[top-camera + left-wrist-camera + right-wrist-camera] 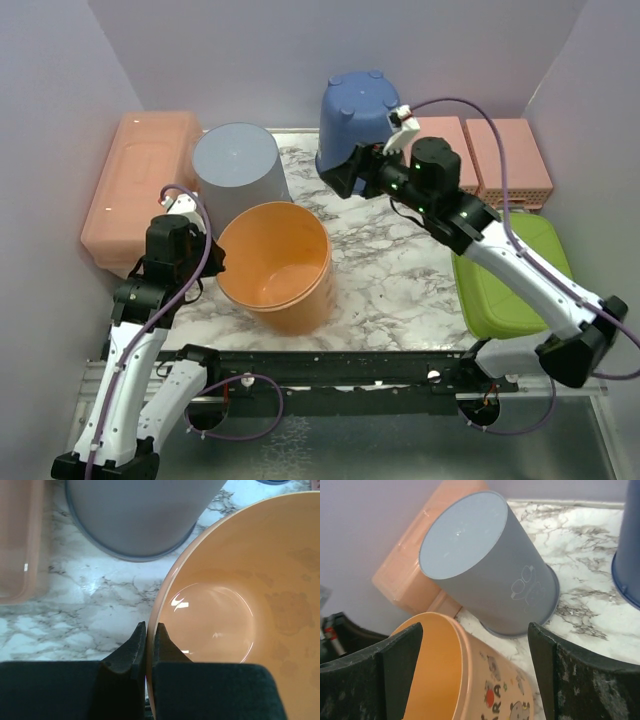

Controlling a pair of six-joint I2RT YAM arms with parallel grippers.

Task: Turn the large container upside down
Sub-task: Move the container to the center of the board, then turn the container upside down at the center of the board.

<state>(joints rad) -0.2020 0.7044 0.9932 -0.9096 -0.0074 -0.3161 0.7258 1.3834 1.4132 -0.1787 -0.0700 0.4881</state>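
Observation:
My left gripper goes down to the right in the top view next. It tips the orange container (275,265) onto the clear marble before it releases, since the container's opening faces up.
The large orange container (275,265) stands mouth up on the marble table, with cartoon print on its side (520,705). My left gripper (215,258) is shut on its left rim, one finger inside and one outside (148,630); the glossy inside of the container (240,605) fills the right half of the left wrist view. My right gripper (345,175) is open and empty, held above the table behind the orange container and next to the blue container. Its fingers (400,650) frame the orange rim and the grey container.
A grey container (238,165) stands upside down just behind the orange one (485,565). A blue container (358,120) stands upside down at the back. A pink lidded box (140,185) lies at the left, pink boxes (500,160) at back right, and a green lid (510,280) at the right.

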